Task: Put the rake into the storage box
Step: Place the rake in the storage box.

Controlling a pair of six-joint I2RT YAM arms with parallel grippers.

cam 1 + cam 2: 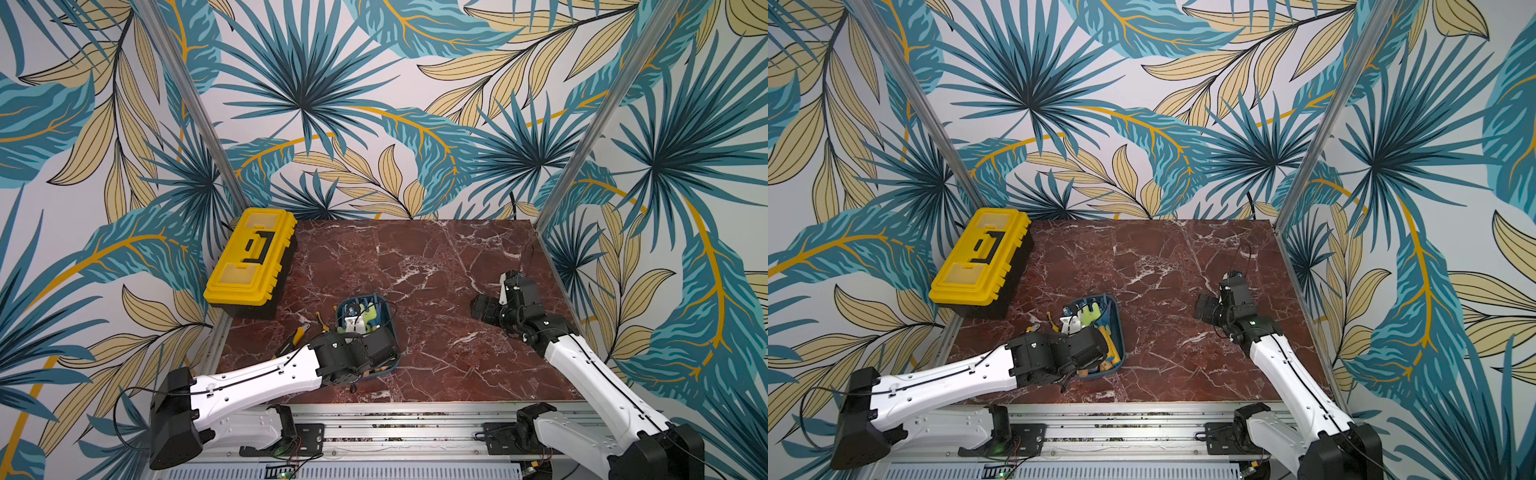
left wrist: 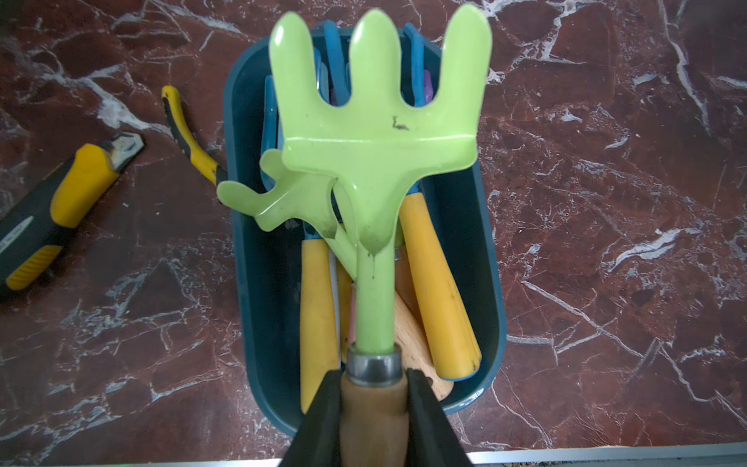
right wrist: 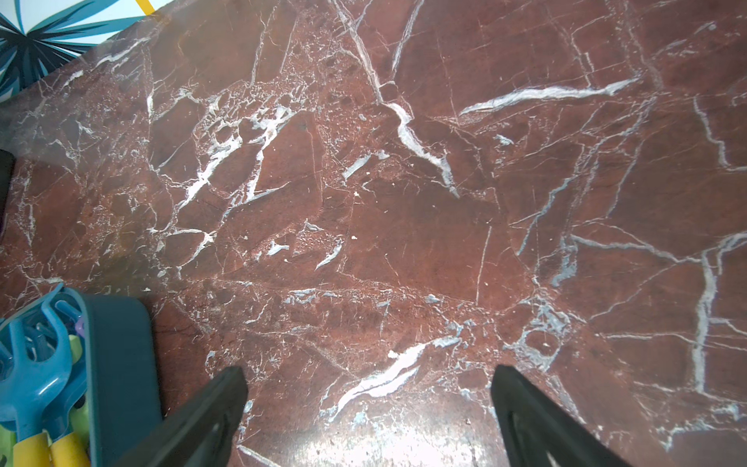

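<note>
I will next lower my left gripper and release the handle onto the storage box's tools, since they lie below it and the rake (image 2: 376, 133) is already lined up lengthwise.
The rake (image 2: 376, 133) has a light green three-tined head and a wooden handle. My left gripper (image 2: 374, 376) is shut on that handle just behind the metal collar. The rake lies lengthwise over the storage box (image 2: 491, 283), a shallow dark teal tray, with its head (image 1: 368, 316) above the far half. Whether it rests on the tools below cannot be told. In both top views the left arm's wrist covers the near end of the box (image 1: 1120, 332). My right gripper (image 3: 366, 376) stands open over bare marble to the right of the box (image 3: 117, 364), holding nothing.
Inside the box lie a second green rake (image 2: 279, 198) and blue tools with yellow handles (image 2: 438, 283). A yellow-and-black utility knife (image 2: 60, 202) and yellow-handled pliers (image 2: 190, 137) lie on the marble left of the box. A large yellow toolbox (image 1: 249, 257) stands at the back left.
</note>
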